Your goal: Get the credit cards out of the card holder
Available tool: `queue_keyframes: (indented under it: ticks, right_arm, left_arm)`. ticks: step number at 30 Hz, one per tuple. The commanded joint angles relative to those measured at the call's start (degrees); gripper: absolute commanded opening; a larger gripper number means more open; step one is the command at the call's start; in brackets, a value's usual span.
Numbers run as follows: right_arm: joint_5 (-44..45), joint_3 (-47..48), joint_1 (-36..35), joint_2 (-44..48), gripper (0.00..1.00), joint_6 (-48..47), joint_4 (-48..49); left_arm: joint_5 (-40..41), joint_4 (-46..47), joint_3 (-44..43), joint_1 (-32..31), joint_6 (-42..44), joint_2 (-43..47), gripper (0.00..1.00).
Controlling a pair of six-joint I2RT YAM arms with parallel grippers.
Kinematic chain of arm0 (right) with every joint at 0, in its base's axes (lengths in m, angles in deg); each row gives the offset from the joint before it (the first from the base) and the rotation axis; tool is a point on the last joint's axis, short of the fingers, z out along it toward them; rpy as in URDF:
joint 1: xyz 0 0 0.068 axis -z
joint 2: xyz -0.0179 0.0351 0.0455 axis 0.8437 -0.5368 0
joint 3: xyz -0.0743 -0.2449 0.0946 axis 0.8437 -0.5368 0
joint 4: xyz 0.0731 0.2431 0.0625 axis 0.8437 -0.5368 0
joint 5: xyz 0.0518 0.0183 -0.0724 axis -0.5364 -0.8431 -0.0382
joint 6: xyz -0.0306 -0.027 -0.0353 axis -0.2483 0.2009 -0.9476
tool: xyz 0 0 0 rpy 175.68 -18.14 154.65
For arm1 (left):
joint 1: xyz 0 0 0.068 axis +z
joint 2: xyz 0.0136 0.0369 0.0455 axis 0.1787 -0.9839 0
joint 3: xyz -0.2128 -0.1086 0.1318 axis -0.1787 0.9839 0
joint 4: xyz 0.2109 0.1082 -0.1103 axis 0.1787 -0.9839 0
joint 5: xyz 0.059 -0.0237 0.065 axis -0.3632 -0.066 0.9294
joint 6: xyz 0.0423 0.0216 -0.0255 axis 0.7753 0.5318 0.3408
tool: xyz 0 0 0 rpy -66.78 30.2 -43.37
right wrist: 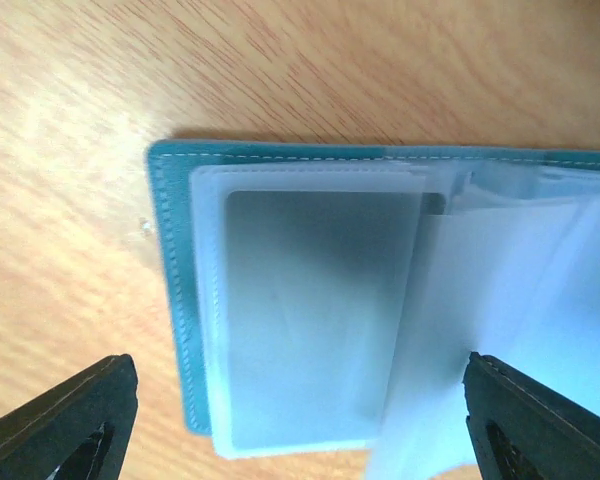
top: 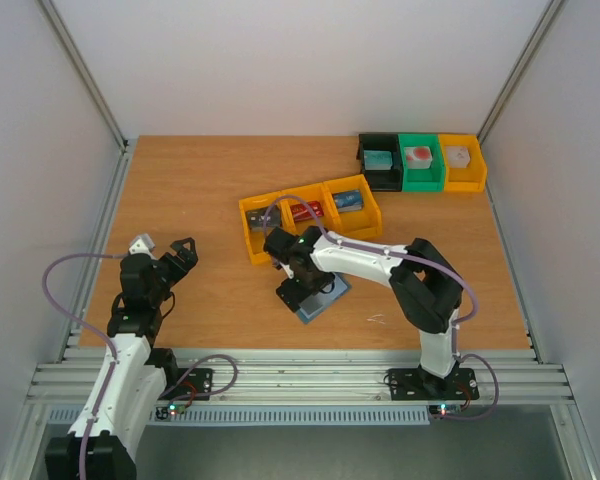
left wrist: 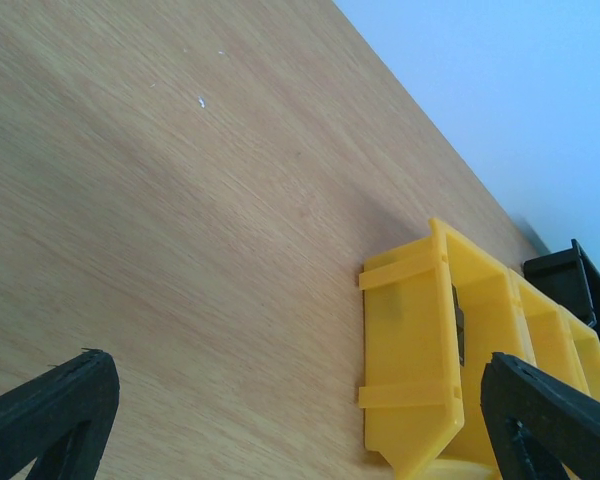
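Next, my right gripper will shift to the right in the wrist view to straddle the clear sleeve's raised flap and close.
The card holder (right wrist: 170, 300) lies open on the table, its clear sleeves (right wrist: 320, 320) facing up. No card stands out in the sleeves. My right gripper (right wrist: 300, 420) is open and hovers just above it, one finger beside it and the other over its sleeves. In the top view the right gripper (top: 298, 290) covers most of the card holder (top: 327, 295). A dark grey card (top: 264, 218), a red card (top: 305, 211) and a blue card (top: 348, 200) lie in the three yellow bins (top: 248, 232). My left gripper (top: 172, 258) is open and empty at the left, above bare table.
In the left wrist view the open left gripper (left wrist: 300, 420) faces the end of the yellow bin row (left wrist: 410, 360). At the back right stand a black bin (top: 364, 150) with a teal block, a green bin (top: 420, 180) with a red-white block and a yellow bin (top: 478, 170) with a grey block.
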Motion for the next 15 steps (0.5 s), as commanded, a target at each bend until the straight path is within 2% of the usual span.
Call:
queue_keyframes:
  ticks: [1,11,15]
  right_arm:
    - [-0.9,0.6,0.9,5.6,0.90,-1.3,-0.8]
    - [1.1,-1.4,4.5,7.0,0.88,0.0,-1.1]
    - [2.2,-2.9,5.5,5.1,0.79,0.7,-0.5]
  left_arm:
    - [-0.4,3.0,0.6,-0.2,-0.6,0.0,0.99]
    - [-0.3,3.0,0.6,-0.2,-0.3,-0.2,0.99]
    - [-0.5,3.1,0.6,-0.2,-0.2,-0.2,0.99]
